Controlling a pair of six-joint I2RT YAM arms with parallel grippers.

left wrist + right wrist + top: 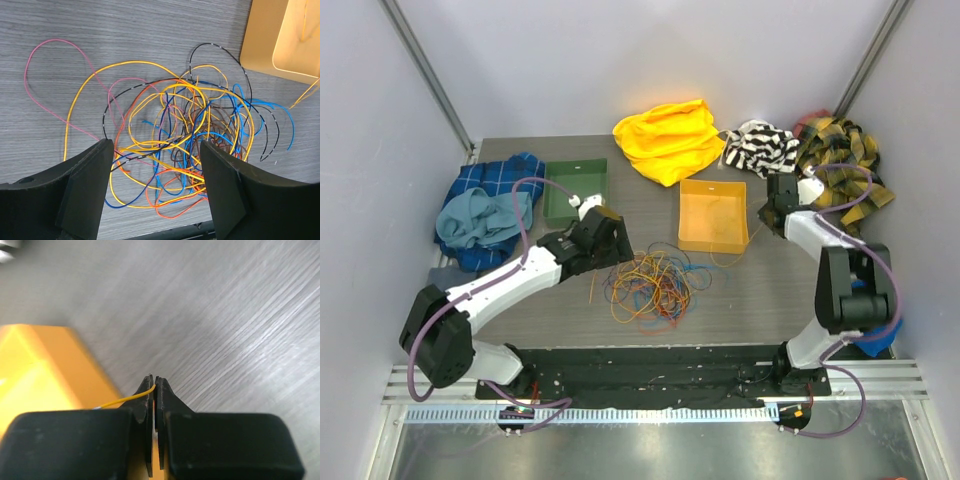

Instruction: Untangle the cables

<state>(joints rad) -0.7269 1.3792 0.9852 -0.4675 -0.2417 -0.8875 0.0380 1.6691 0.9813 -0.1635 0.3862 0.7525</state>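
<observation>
My right gripper raises the yellow cable end outward next, then swings it over the bin's far corner (736,192) (23,333) to release it.
A tangle of thin cables (650,280), orange, yellow, blue, pink and black, lies on the table in front of the orange bin. In the left wrist view the cables (190,135) spread between and beyond my fingers. My left gripper (155,165) is open and empty, hovering just above the far-left side of the tangle (605,240). My right gripper (155,382) is shut on a thin yellow cable (127,399) that runs off to the left over the orange bin. In the top view it (770,215) sits at the bin's right side.
An orange bin (712,215) stands right of centre, a green bin (574,190) at the left. A blue cloth (485,215), a yellow cloth (670,138), a striped cloth (760,148) and a plaid cloth (840,155) lie along the back.
</observation>
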